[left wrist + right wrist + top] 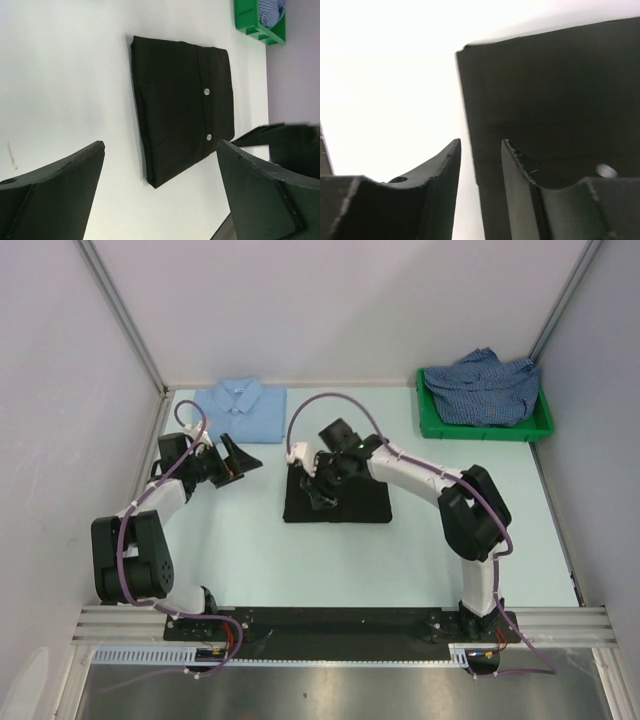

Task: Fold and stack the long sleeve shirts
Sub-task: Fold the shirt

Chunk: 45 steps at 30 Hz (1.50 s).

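Note:
The left gripper moves to the right in the top view and down onto the black shirt's far edge (194,47) next, since the shirt lies beyond the gripper's open fingers.
The black shirt (350,502) lies folded flat at the table's middle; two pale buttons show on it in the left wrist view (175,100). My right gripper (318,488) hovers over its front edge, jaws a narrow gap apart, holding nothing; the shirt's edge (555,100) shows between the fingers (481,142). My left gripper (238,457) is wide open and empty to the shirt's left (161,145). The light blue shirt (240,410) lies folded at the back left. The checked shirt (485,385) is bunched in the green bin.
The green bin (440,426) stands at the back right; it also shows in the left wrist view (247,15). Grey walls close the table's sides and back. The right arm (420,475) reaches across the table's middle.

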{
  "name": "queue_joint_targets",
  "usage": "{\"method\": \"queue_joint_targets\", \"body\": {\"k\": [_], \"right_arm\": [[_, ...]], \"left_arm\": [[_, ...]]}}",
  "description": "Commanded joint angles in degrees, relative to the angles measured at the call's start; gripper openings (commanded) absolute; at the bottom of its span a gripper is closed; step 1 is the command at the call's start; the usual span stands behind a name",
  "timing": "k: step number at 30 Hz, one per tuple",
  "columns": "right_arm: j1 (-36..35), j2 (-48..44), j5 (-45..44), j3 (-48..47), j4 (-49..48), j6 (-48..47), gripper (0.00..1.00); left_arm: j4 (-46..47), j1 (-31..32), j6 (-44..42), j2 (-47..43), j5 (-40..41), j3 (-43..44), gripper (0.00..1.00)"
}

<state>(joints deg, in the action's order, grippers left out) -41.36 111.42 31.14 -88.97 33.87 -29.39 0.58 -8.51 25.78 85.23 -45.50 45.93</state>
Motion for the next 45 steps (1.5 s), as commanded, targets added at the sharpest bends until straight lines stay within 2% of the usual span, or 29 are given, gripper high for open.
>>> {"method": "queue_joint_targets", "body": {"k": [1, 9, 16, 19, 20, 22, 23, 25, 29, 32, 33, 36, 37, 40, 45], "right_arm": [[-5.65, 2.21, -8.45, 1.96, -6.08, -5.33, 0.42], [-12.77, 7.67, -15.49, 2.05, -11.89, -9.28, 0.44], [-13.83, 10.31, -18.21, 3.27, -13.39, -11.39, 0.42], [-13.83, 10.31, -18.04, 3.63, -13.30, -11.48, 0.27], [-13.74, 10.14, -17.78, 3.80, -12.95, -11.48, 0.15], [-13.57, 9.00, -16.12, 4.15, -11.64, -11.83, 0.00], [-13.39, 8.12, -14.97, 5.29, -11.11, -12.27, 0.00], [-12.61, 4.35, -9.29, 7.04, -9.44, -12.71, 0.00], [-11.90, -3.38, 0.31, 13.98, -3.56, -19.90, 0.00], [-12.16, -8.31, 6.03, 16.89, 4.52, -28.42, 0.00], [-12.25, -9.10, 7.78, 18.29, 10.37, -35.15, 0.00], [-12.51, -11.39, 6.49, 22.32, 19.37, -43.72, 0.00], [-12.16, -12.27, 5.87, 23.57, 19.83, -46.00, 0.26], [-9.71, -17.27, 4.90, 27.61, 15.54, -41.57, 0.61], [-6.02, -25.19, 4.37, 28.32, 11.31, -31.98, 0.81]], "left_arm": [[-0.14, -3.16, -2.67, -3.49, -0.12, -0.67, 0.99], [-3.39, -7.92, -3.45, -4.46, -1.70, -2.07, 0.99], [-4.97, -9.85, -6.79, -6.48, -1.26, -3.66, 0.99], [-5.50, -9.86, -7.84, -7.01, -1.53, -4.01, 0.99], [-5.76, -9.86, -8.11, -7.18, -1.61, -4.01, 1.00], [-6.12, -9.86, -9.60, -7.18, -1.70, -3.57, 0.99], [-6.81, -9.86, -10.04, -7.10, -1.53, -3.31, 1.00], [-7.69, -9.86, -12.06, -6.13, -1.79, -2.08, 0.99], [-13.74, -8.19, -17.77, -3.24, -1.53, 2.65, 1.00], [-18.75, -4.68, -23.39, -0.60, -1.26, 5.21, 0.99], [-20.34, -2.06, -25.06, 0.28, -1.61, 7.57, 0.99], [-24.83, 4.09, -30.95, 3.70, -2.14, 11.45, 1.00], [-25.27, 5.77, -32.01, 4.76, -2.49, 12.24, 0.99], [-25.80, 11.40, -32.20, 10.99, -5.55, 15.76, 0.99], [-27.56, 16.85, -33.07, 24.33, -9.34, 25.68, 0.96]]}}
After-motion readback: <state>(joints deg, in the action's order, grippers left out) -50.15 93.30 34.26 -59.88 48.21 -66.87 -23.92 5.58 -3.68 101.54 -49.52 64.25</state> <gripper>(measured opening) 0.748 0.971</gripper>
